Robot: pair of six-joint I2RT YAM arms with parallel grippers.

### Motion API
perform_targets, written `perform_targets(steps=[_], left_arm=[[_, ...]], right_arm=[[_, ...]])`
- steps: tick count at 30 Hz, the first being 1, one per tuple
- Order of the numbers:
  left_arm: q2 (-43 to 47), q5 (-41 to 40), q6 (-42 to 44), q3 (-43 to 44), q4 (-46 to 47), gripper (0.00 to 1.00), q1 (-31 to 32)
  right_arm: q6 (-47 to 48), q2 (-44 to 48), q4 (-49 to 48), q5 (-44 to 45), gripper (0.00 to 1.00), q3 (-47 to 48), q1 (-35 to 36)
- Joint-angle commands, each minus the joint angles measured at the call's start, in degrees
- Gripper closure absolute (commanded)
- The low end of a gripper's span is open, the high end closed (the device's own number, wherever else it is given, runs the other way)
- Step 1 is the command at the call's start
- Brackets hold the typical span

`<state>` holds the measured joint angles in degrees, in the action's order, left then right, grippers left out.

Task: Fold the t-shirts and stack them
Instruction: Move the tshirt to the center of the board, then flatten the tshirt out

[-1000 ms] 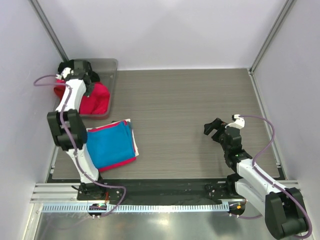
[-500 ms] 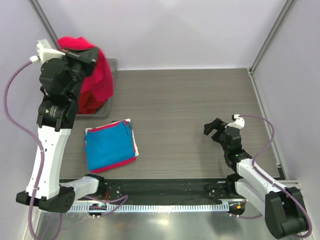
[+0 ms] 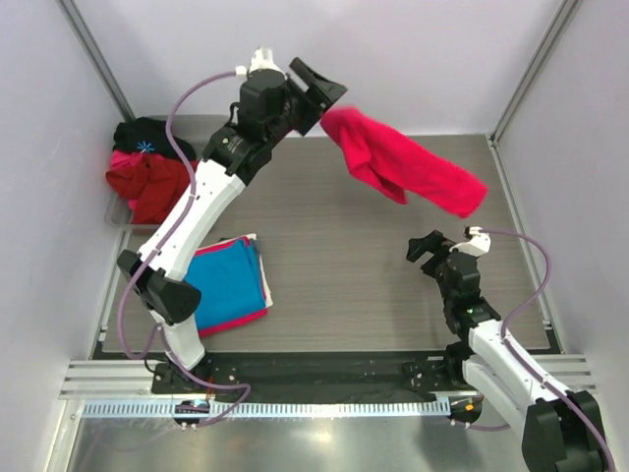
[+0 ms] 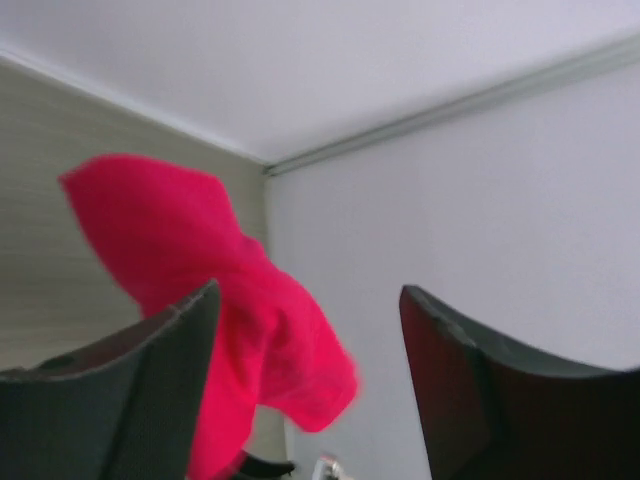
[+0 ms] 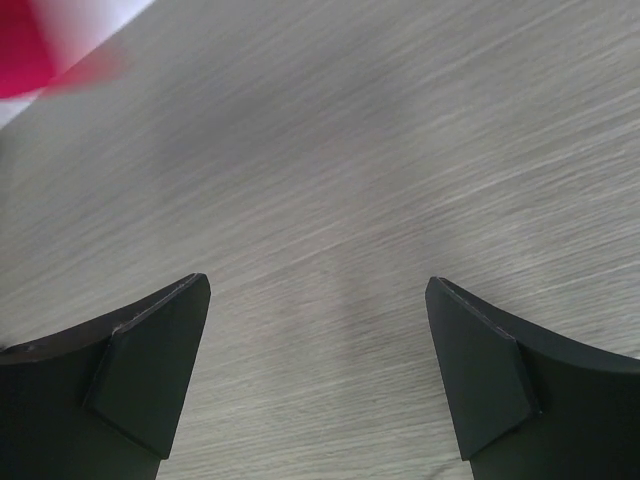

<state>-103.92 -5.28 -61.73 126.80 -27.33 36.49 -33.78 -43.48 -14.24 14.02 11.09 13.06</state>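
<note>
My right gripper will turn and move outward and to the right in the top view, onto the crimson-pink t-shirt's near end (image 3: 468,198), because that end reaches nearest to it.
A crimson-pink t-shirt (image 3: 403,167) hangs stretched in the air over the table's back middle. My left gripper (image 3: 319,93) is raised at its upper-left end with its jaws open. In the left wrist view the cloth (image 4: 200,250) is beyond the fingers, and nothing lies between them at the gripper (image 4: 310,300). A folded blue t-shirt (image 3: 221,283) lies on a folded pink-red one (image 3: 239,321) at the front left. My right gripper (image 3: 429,248) hovers low at the right, open and empty; its wrist view (image 5: 318,290) shows bare table.
A tray (image 3: 116,211) at the back left holds a heap of red cloth (image 3: 147,187) and a dark garment (image 3: 147,133). White walls with metal rails close the back and sides. The arm bases stand on the rail at the near edge.
My left arm swung from the tray up and rightward with the crimson-pink t-shirt. Its jaws went from shut to open and let go of the cloth. My right arm barely moved.
</note>
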Motion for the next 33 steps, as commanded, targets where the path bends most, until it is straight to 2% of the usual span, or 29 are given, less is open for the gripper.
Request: perform_targets(steps=[1,2,4,7,10,12,16,20,22,26,27,30,33], left_arm=[[5.3,-3.0,-2.0,-12.6,-0.9,0.22,-4.9],[6.2,-5.3,-1.5,-16.3,-1.0,0.07,-5.2],[8.6,-7.8,-0.2,-23.4,-1.4,0.01,-6.2],[13.4,-9.8,-0.1,-41.4,4.4,0.0,-6.7],[16.5,-7.2,1.9,-50.5,9.7,0.0,-6.7],[18.5,-5.6,4.1,-52.4,10.0,0.01,-6.0],[21.6,-7.0,12.1,-56.2,8.1,0.01,-3.6],[24.9,-6.2,14.9,-62.8,10.9,0.0,-1.0],[25.8,-6.2,15.4,-67.8,15.7,0.02,0.2],[24.9,-6.6,20.6,-74.2,26.3,0.05,5.5],[24.6,-7.4,22.0,-74.7,29.0,0.04,6.6],[22.5,-7.8,27.2,-74.7,31.5,0.01,8.9],[22.4,-6.4,26.8,-75.5,33.3,0.01,8.9]], right_arm=[[0.2,2.3,-0.3,2.8,0.04,1.0,0.2],[0.2,2.5,-0.1,3.4,0.04,1.0,0.2],[-0.1,2.5,0.4,4.2,0.04,1.0,0.2],[-0.5,1.9,1.4,4.9,0.04,1.4,0.2],[-0.8,1.4,1.9,6.5,0.04,1.8,0.1],[-1.3,0.7,3.5,10.1,0.07,2.9,0.3],[-3.5,-1.8,5.7,13.7,0.18,4.5,0.0],[-5.9,-8.2,11.9,11.2,0.25,13.0,-4.8],[-7.8,-12.3,13.9,10.7,0.29,16.0,-6.3],[-12.1,-19.6,17.0,9.7,0.3,21.8,-11.7],[-12.7,-21.1,17.4,9.1,0.3,24.0,-15.1],[-14.5,-28.0,18.5,7.0,0.3,27.7,-19.3],[-15.2,-34.9,18.6,5.2,0.31,30.4,-23.9]])
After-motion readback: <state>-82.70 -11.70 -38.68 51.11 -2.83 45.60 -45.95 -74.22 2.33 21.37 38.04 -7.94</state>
